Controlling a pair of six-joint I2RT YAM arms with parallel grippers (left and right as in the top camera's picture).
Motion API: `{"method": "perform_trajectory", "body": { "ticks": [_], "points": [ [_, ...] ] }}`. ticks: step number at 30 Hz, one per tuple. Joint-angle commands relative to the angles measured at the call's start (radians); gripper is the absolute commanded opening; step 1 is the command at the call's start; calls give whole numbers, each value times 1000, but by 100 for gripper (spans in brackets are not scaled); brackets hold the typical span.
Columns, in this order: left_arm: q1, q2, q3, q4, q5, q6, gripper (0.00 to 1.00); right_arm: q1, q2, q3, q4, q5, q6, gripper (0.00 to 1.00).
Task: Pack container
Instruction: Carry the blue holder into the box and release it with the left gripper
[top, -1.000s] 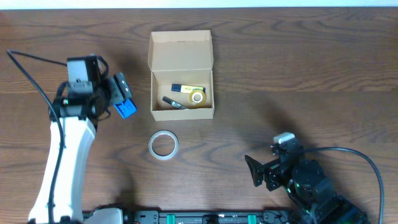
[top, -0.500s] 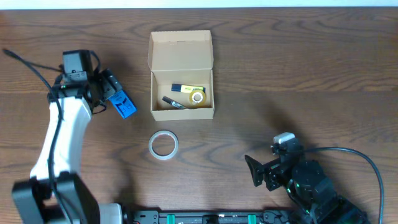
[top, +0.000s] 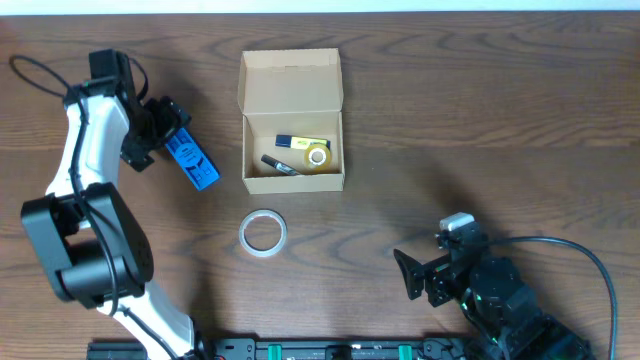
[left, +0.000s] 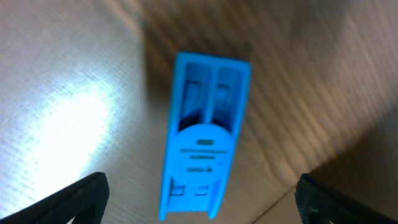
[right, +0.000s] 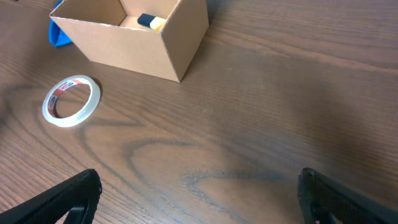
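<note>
I need to bring my left gripper down to the right in the overhead view, since the blue piece's printed end (left: 198, 164) lies below it on that side, narrower than the gripper's opening.
The container (top: 292, 85) is a tan cardboard box with its flap lid open at the back; it also shows in the right wrist view (right: 134, 43). Inside lie a yellow-and-blue item (top: 300, 142), a black item (top: 281, 164) and a small tape roll (top: 318, 157). A blue plastic piece (top: 193, 162) lies on the table left of the box. My left gripper (top: 160, 133) is open just beyond its far-left end; in the left wrist view the blue piece (left: 202, 137) lies between the spread fingers (left: 199, 208), untouched. My right gripper (top: 406, 276) is open and empty at the front right.
A larger clear tape roll (top: 263, 233) lies flat in front of the box, also in the right wrist view (right: 71, 99). The left arm's cable loops over the table's far left. The right arm's base sits at the front right edge.
My left arm has come down toward the blue piece, which now shows at full length on the table. The right arm has not moved.
</note>
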Motion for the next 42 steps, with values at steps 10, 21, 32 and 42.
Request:
{"method": "perform_trajectory", "body": {
  "ticks": [10,21,32,42],
  "points": [
    [-52,173,138,-132,-27,27,96,-5,-5,-3,-2,3,16,99],
    [-60,244,138,-153,-34,24,96,-5,-5,-3,-2,3,17,99],
    [-60,273,138,-148,-34,14,65,-5,-5,-3,-2,3,16,99],
    [-60,270,142,-166,-34,12,41,-5,-5,-3,-2,3,17,99]
  ]
}}
